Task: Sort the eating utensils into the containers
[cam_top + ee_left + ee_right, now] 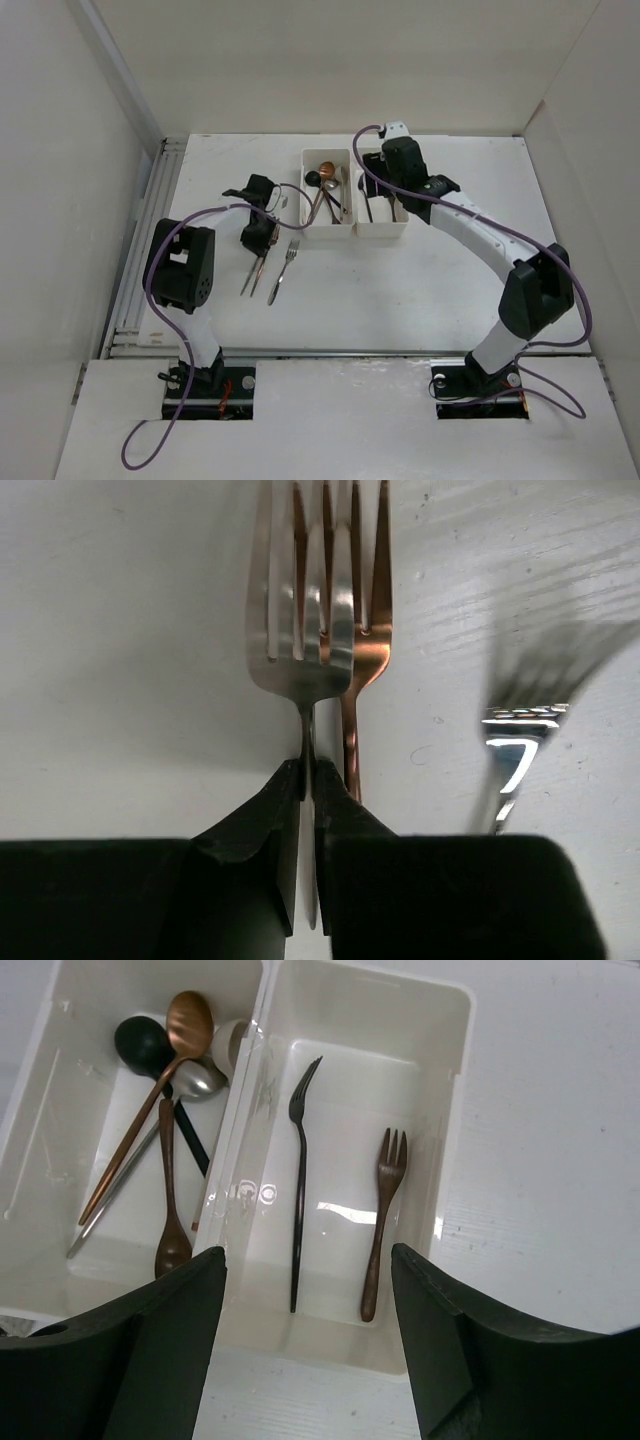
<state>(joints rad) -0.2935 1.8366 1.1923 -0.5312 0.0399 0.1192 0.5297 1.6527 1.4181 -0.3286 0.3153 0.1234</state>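
Observation:
I should rise, move across the spoon bin and let go over the bin that already holds forks, as it lies to the right of my left gripper in the top view.
My left gripper (310,770) is shut on the thin handle of a silver fork (305,630), just behind its head. A copper fork (365,650) lies right beside it, and another silver fork (520,740) lies to the right on the table. In the top view the left gripper (258,246) is left of the white bins (305,195). My right gripper (308,1253) is open and empty over the right bin (445,1110), which holds a black fork (298,1180) and a brown fork (380,1220). The left bin (40,1110) holds several spoons (188,1020).
The white table (420,290) is walled by white panels at the back and on both sides. A metal rail (140,260) runs along its left edge. The right arm (470,230) arches over the table's right half.

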